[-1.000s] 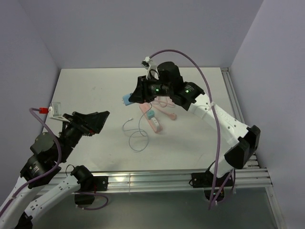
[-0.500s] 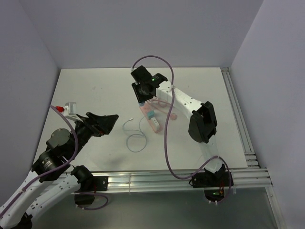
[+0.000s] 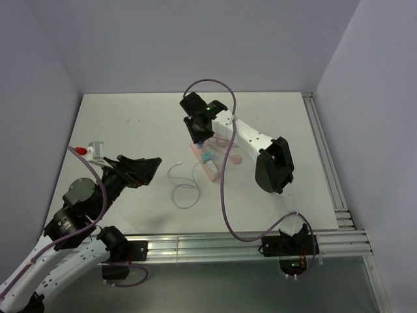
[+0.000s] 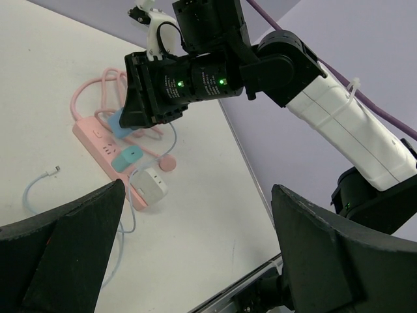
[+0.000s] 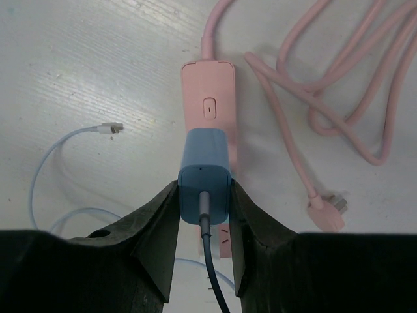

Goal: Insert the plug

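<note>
The light-blue plug should go down onto the free socket (image 3: 199, 152) below, between the switch and the teal plug, and my right gripper should release it there.
My right gripper (image 5: 204, 195) is shut on the plug (image 5: 204, 175), a light-blue block with a dark cable running out of its back. The plug points down at the pink power strip (image 5: 208, 107), just in front of the strip's switch. Its pins are hidden, so I cannot tell whether they are in a socket. In the left wrist view the plug (image 4: 119, 124) is held above the power strip (image 4: 91, 138) by the right gripper. From above, the right gripper (image 3: 201, 140) covers the strip's far end (image 3: 212, 169). My left gripper (image 3: 152, 164) hangs open and empty at the table's left, well clear of the strip.
A teal plug (image 4: 128, 156) and a white adapter (image 4: 148, 184) sit on the strip nearer to me. A thin pale cable (image 3: 182, 186) loops on the table left of the strip. The strip's pink cord (image 5: 339, 98) coils to the right and ends in a pink plug (image 5: 326, 212).
The right arm has swung down from a raised pose and brought the plug over the far part of the strip. The left arm has shifted slightly forward, still open.
</note>
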Tool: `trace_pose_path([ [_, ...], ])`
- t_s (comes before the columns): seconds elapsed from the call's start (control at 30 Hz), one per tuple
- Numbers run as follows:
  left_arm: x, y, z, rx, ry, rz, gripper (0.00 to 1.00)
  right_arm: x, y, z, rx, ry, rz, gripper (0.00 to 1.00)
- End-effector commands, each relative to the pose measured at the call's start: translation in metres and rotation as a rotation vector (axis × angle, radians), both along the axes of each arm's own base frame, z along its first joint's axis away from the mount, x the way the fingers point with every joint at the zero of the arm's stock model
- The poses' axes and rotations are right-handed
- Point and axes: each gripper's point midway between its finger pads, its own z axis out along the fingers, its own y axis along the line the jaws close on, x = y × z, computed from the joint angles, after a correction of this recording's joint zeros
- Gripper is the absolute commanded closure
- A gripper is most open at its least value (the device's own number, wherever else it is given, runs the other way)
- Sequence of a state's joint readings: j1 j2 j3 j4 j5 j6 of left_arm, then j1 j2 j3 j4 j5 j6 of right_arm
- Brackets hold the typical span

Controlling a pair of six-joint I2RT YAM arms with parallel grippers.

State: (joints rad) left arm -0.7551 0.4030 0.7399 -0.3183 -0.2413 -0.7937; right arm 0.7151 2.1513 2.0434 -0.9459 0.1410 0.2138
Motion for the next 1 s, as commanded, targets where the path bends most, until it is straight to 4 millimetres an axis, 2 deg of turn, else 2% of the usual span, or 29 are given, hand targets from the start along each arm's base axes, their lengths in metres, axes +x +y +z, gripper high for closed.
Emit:
trace_pose_path([
  [0.0, 0.003, -0.001, 0.007, 0.005, -0.039, 0.001, 0.01, 0.002, -0.003, -0.006, -0.017, 0.007, 0.000, 1.00],
  [0.53, 0.002, -0.002, 0.005, 0.019, -0.033, -0.005, 0.01, -0.009, -0.002, -0.033, -0.076, 0.081, -0.014, 1.00],
  [0.97, 0.000, -0.001, 0.003, 0.011, -0.030, -0.005, 0.01, -0.020, 0.004, -0.041, -0.088, 0.108, -0.008, 1.00],
])
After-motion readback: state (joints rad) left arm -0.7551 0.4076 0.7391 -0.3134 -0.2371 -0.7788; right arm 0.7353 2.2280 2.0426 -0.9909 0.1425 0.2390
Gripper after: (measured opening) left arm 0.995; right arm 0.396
